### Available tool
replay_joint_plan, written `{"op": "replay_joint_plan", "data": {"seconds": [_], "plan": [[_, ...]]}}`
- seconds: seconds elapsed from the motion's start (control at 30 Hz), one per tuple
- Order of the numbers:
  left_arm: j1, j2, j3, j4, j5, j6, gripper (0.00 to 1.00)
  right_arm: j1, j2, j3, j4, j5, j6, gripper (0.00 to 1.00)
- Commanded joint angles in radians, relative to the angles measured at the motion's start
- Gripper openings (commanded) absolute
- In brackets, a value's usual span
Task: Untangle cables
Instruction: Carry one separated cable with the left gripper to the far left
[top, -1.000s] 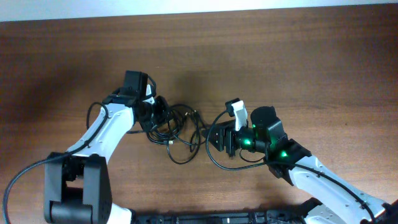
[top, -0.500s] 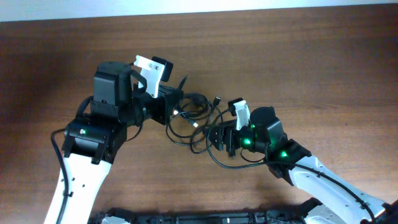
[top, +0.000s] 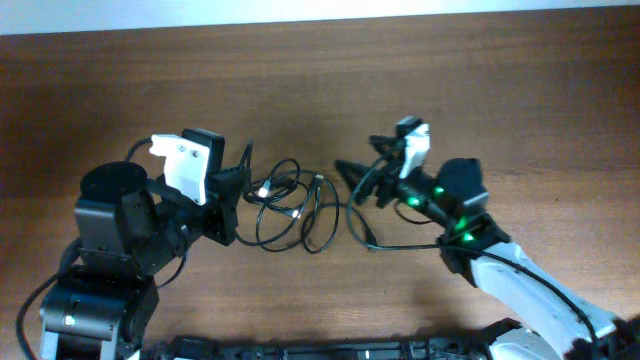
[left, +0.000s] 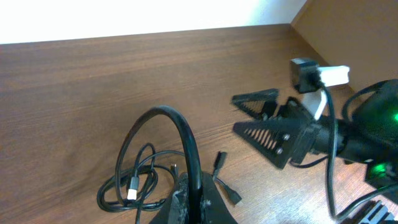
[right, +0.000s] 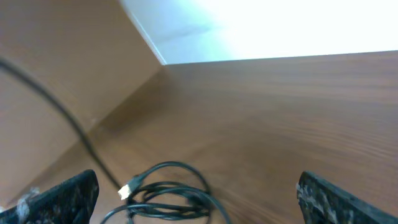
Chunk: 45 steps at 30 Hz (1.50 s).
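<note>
I will carry the cable outward to the bare tabletop to the left (top: 85, 115) in the overhead view, clear of the tangle, then lower my left gripper and release.
The cables (top: 290, 205) lie as a loose black tangle of loops on the wooden table between my two grippers, with a white-tipped plug (top: 264, 190) near its left side. My left gripper (top: 236, 192) is at the tangle's left edge. In the left wrist view its jaws (left: 196, 202) are shut on one cable that arches up from them (left: 180, 124), and the rest of the tangle (left: 137, 183) lies just left. My right gripper (top: 355, 165) is wide open and empty just right of the tangle. The cables show low between its fingers (right: 171, 196).
The brown wooden table (top: 480, 90) ends at a white strip at the far edge. A thin black cord (top: 400, 244) runs on the table under the right arm. My right gripper shows in the left wrist view (left: 236, 112).
My left arm has lifted well up with its cable. My right gripper has lifted away up and to the right.
</note>
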<state>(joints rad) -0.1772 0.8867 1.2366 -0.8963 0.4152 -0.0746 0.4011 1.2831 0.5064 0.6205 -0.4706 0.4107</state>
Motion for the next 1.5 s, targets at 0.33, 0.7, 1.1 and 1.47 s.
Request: {"op": "replay_joint_plan", "data": {"seconds": [0.33, 0.7, 1.1, 1.47], "plan": [[0.003, -0.133, 0.017, 0.235, 0.199, -0.023, 0.0, 0.337, 0.515, 0.289, -0.09, 0.219, -0.01, 0.98], [0.003, -0.136, 0.167, 0.229, -0.793, -0.094, 0.0, -0.223, 0.425, 0.289, -0.528, 0.008, 0.038, 0.99], [0.003, 0.08, 0.167, 0.302, -1.31, -0.232, 0.0, -0.35, 0.271, 0.291, -1.028, 0.343, -0.071, 0.99], [0.004, 0.344, 0.167, 0.324, -1.276, -0.232, 0.0, -0.293, 0.064, 0.421, -0.912, -0.133, -0.171, 0.99]]}}
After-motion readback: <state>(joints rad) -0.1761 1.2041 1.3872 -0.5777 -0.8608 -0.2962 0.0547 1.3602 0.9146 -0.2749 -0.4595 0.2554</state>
